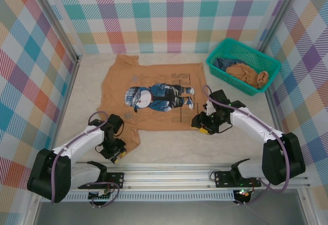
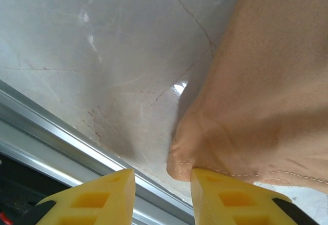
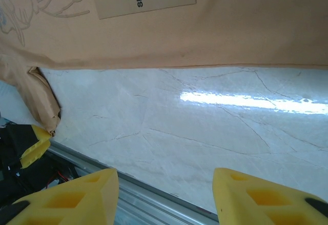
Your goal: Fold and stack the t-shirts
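Only bare tabletop is between my right gripper's open fingers. My right gripper will turn and go down toward the basket's side [image 1: 244, 66] onto the near hem corner [image 1: 198, 128].
A tan-brown t-shirt [image 1: 148, 94] lies spread flat on the table, its blue and white cartoon print facing up. My left gripper [image 1: 117, 153] is open at the shirt's near left sleeve corner [image 2: 182, 163]; the corner sits between the yellow fingers [image 2: 230, 197], touching the right one. My right gripper [image 1: 204, 125] is open just past the shirt's near right hem [image 3: 205, 56], with only bare table between its fingers [image 3: 256, 197]. A second tan shirt [image 1: 248, 75] lies crumpled in the teal basket.
The teal mesh basket [image 1: 245, 63] stands at the back right, also holding a dark blue garment [image 1: 224, 63]. An aluminium rail [image 1: 174, 171] runs along the near table edge. Plaid walls close in the left, back and right sides.
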